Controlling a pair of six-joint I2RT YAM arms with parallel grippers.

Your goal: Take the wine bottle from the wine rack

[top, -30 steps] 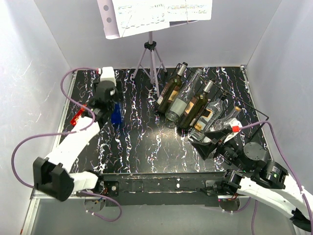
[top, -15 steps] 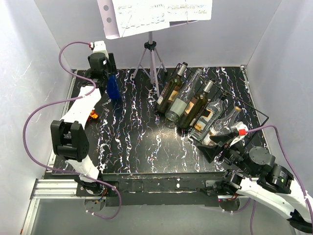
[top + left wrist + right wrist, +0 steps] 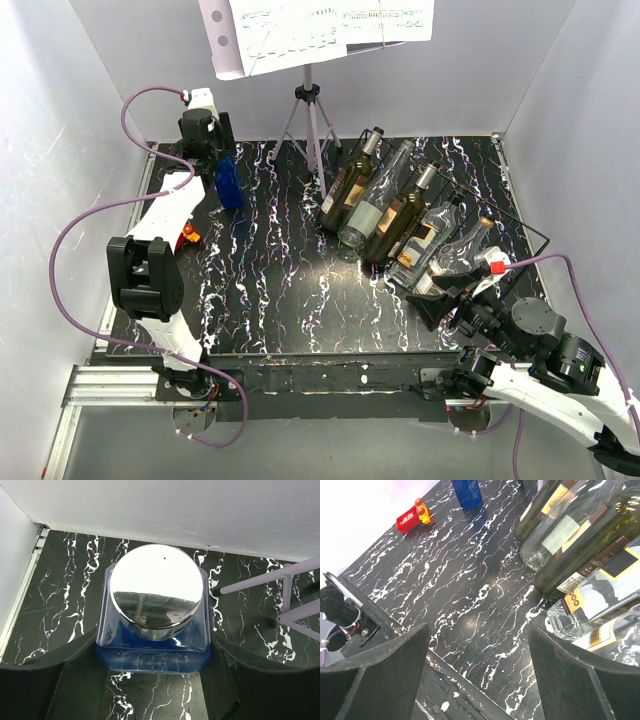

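Note:
The nearest clear bottle narrows to a slim neck at its far end (image 3: 480, 232), so my right gripper will next swing outward, turning, and close on that bottle's neck.
The black wire wine rack (image 3: 522, 226) stands at the right of the table with several wine bottles lying slanted on it: a dark one (image 3: 349, 186), a clear one (image 3: 375, 203), a dark one (image 3: 404, 212) and two clear ones (image 3: 431, 236). Their bases show in the right wrist view (image 3: 570, 525). My right gripper (image 3: 450, 297) is open and empty, just in front of the nearest bottle bases, with bare table between its fingers (image 3: 479, 630). My left gripper (image 3: 222, 166) is at the far back left, shut on a blue square bottle (image 3: 152, 645) with a chrome cap that stands upright.
A grey tripod music stand (image 3: 312, 110) with sheet music stands at the back centre; its legs show in the left wrist view (image 3: 272, 580). A small red toy (image 3: 188, 236) lies near the left edge. White walls close in the table on three sides.
My left arm has swung from mid-left to the back left corner, carrying the blue bottle with it. My right gripper has drawn back slightly to the right, staying open.

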